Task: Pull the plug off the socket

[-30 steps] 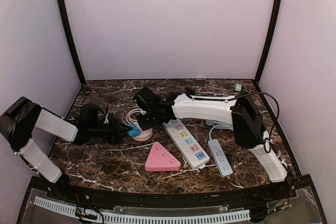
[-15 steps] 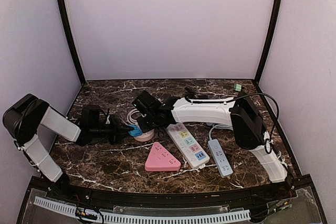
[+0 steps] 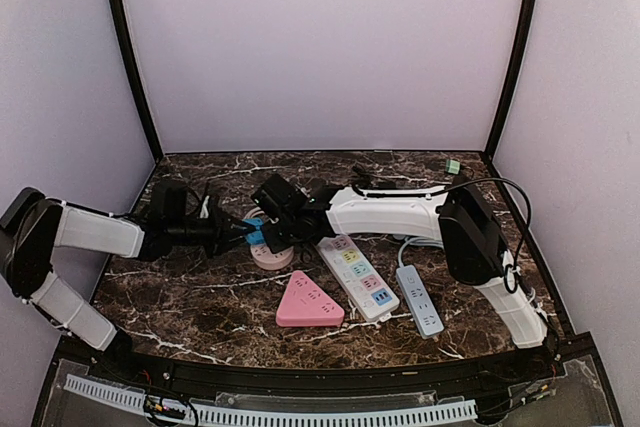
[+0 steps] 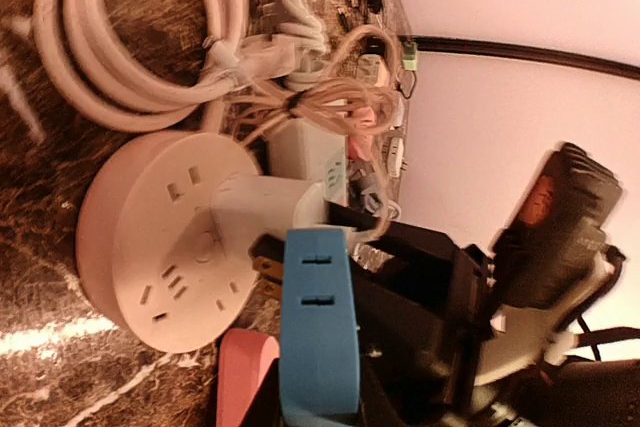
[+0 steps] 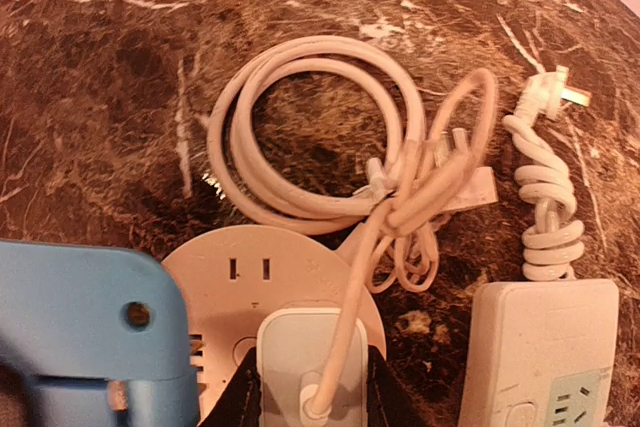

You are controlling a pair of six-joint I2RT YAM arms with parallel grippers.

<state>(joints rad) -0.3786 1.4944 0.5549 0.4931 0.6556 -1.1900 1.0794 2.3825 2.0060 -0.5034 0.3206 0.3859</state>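
The blue plug's pins are bare, so the robot's left gripper should next swing off the socket to the left in the top view, tilt down and lower onto open marble (image 3: 206, 269).
A round pink socket (image 3: 268, 257) lies on the marble table; it also shows in the left wrist view (image 4: 150, 237) and the right wrist view (image 5: 270, 267). My left gripper (image 3: 238, 234) is shut on a blue plug (image 4: 320, 332), which hangs just above the socket's edge with its brass prongs bare. The blue plug also shows at the left of the right wrist view (image 5: 90, 337). My right gripper (image 5: 312, 392) is shut on a white plug (image 5: 305, 357) that sits in the socket with its cord running off it.
A coiled white cable (image 5: 310, 137) lies behind the socket. A pink triangular socket (image 3: 310, 300), a long strip with coloured outlets (image 3: 353, 272) and a small white strip (image 3: 420, 299) lie to the right. A small green object (image 3: 453, 166) is at the back right.
My left gripper has drawn up and back with the blue plug, which has come off the round socket. My right gripper has stayed on the white plug.
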